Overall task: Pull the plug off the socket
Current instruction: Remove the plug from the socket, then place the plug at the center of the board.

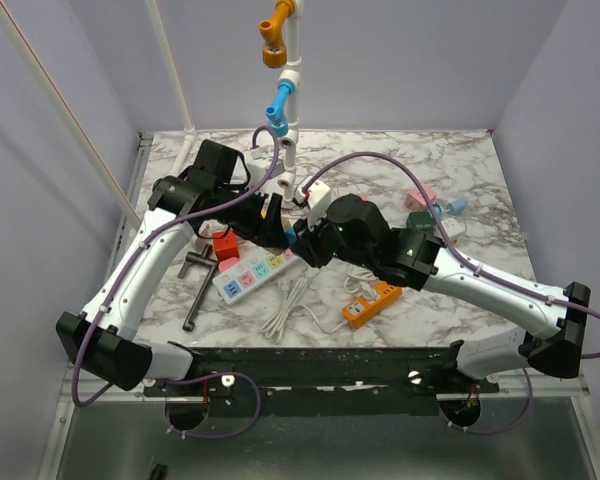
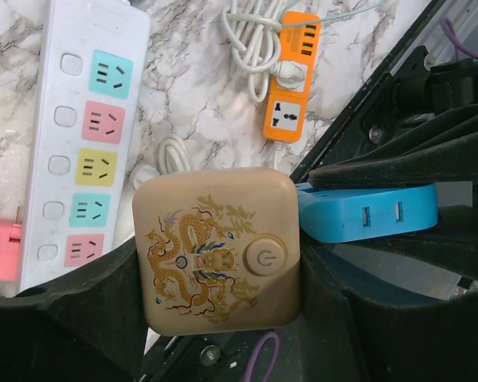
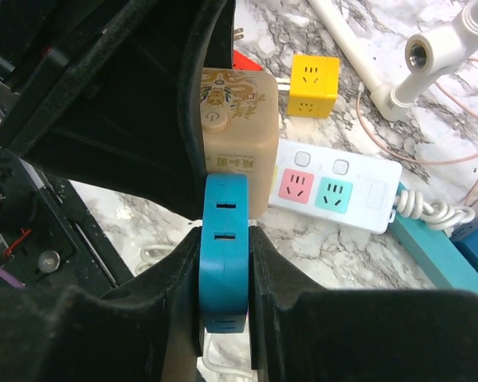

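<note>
My left gripper should next release the cube socket clear of the strip, going left in the top view and down to the red plug below.
My left gripper is shut on a tan cube socket with a gold dragon print and a round power button, held above the table. A blue plug sits tight against the cube's side. My right gripper is shut on that plug, one black finger flat on each face. Both grippers meet over the table's middle. A long white power strip with pastel outlets lies flat on the marble beneath, and neither gripper touches it.
An orange power strip and a coiled white cord lie near the front edge. A yellow cube, a red plug, a black T-shaped tool and a white pipe stand surround the work area.
</note>
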Robot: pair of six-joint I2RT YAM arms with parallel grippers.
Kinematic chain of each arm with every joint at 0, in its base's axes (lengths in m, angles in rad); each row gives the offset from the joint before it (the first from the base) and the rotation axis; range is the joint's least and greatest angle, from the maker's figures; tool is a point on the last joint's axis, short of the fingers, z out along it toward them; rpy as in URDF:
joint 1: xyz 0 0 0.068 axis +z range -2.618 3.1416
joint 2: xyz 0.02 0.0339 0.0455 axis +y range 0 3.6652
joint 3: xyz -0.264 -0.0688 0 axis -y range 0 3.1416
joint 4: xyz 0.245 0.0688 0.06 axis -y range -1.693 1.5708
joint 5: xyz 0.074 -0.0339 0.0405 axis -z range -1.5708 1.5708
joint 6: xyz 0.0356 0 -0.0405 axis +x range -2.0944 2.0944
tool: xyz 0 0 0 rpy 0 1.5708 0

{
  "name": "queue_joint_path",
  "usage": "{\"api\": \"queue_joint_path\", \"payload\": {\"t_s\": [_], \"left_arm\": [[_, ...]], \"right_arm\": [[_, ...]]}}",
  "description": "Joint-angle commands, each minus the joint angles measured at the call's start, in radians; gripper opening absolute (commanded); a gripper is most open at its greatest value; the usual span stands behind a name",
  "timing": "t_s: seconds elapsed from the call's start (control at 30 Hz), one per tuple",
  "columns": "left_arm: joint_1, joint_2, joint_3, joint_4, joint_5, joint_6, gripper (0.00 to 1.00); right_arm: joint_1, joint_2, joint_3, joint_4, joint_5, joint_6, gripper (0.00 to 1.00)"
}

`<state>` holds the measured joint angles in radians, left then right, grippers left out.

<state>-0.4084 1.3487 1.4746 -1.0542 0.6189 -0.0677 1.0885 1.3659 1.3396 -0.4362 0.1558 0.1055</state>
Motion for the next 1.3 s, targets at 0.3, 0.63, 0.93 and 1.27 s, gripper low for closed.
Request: {"api": "queue_joint_path", "payload": {"t_s": [0.3, 0.63, 0.93, 1.27], "left_arm": [[0.040, -0.050, -0.107, 0.085, -0.288, 0.086, 0.00], [0.084, -0.065, -0.181, 0.158, -0.452, 0.200, 0.00], [0.178, -0.049, -0.321, 0.298, -0.504, 0.285, 0.00], [0.259, 0.077, -0.348, 0.388, -0.502, 0.282, 0.14]], "right_arm": [[0.012, -0.226, -0.087, -0.160, 0.054, 0.118, 0.01], [-0.011, -0.144, -0.140, -0.226, 0.315, 0.175, 0.01], [-0.488, -0.109, -0.242, -0.104, 0.180, 0.271, 0.01], [-0.642, -0.042, -0.387, 0.009, 0.220, 0.355, 0.01]]}}
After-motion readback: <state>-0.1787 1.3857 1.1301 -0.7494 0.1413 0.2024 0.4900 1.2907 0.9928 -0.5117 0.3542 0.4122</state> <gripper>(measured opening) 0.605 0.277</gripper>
